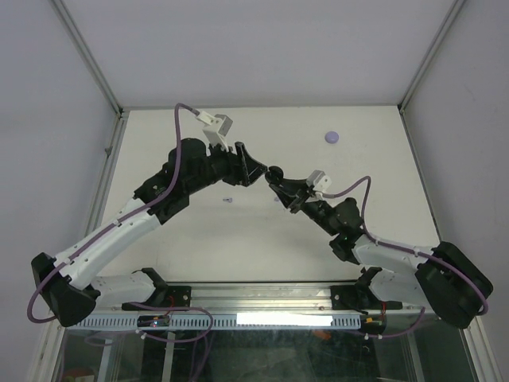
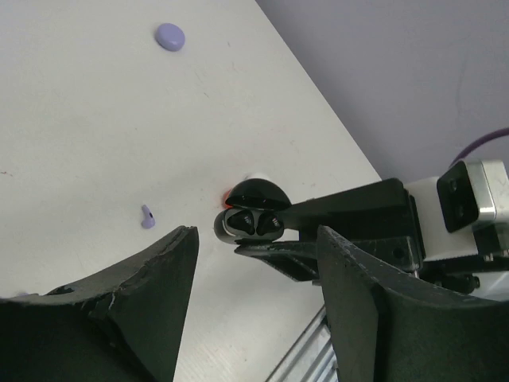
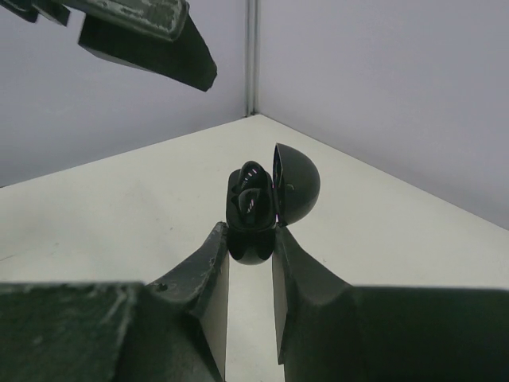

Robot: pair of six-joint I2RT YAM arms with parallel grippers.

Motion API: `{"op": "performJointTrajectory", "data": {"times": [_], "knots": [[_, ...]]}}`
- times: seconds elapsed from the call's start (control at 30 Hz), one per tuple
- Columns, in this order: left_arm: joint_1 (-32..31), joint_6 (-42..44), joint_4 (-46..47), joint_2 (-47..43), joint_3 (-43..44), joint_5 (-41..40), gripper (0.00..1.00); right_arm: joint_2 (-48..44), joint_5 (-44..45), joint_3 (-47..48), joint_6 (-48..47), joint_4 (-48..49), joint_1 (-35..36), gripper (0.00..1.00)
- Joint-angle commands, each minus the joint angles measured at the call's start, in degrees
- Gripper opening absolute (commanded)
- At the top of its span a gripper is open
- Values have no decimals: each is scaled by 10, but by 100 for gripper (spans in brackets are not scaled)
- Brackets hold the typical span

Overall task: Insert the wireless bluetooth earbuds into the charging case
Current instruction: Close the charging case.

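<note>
Both earbuds are seated. The right gripper tilts down next, lowers the case back toward the base and releases it on the tabletop beside the red bit.
A black charging case with its lid open is held above the table. Two black earbuds sit in its sockets. My right gripper is shut on the lower body of the case; in the top view it is at the table's middle. My left gripper is open and empty just left of the case, its fingers spread wide, tips close to it. A pale purple earbud lies loose on the table, also in the top view.
A pale purple round disc lies at the back right of the table, also in the left wrist view. A bit of red and white shows behind the case. Metal frame rails run along the table's edges.
</note>
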Motion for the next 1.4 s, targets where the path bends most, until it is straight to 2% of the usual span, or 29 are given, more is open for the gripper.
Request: {"op": "performJointTrajectory", "data": {"times": [0.0,0.13,0.2,0.4,0.73,1.03,1.13,1.2,1.37], "knots": [[37,12,1,-8,-1,127,64,-32,-126,17,53,-13,-26,0],[55,0,33,-1,-14,196,69,-36,-184,34,72,-36,-43,0],[58,-7,48,8,-19,223,70,-29,-196,34,97,-18,-47,0],[63,-25,49,37,-22,231,71,-8,-231,32,146,48,-49,0],[63,-36,111,49,-41,332,62,14,-235,40,172,53,-55,0],[64,-22,117,20,-49,342,61,21,-242,52,189,-12,-62,0],[64,-10,93,19,-44,312,62,10,-240,51,197,-38,-65,0],[66,6,56,11,-39,271,62,-7,-231,52,197,-89,-69,0],[68,48,-32,-27,-31,88,70,-67,-162,64,201,-282,-85,0]]}}
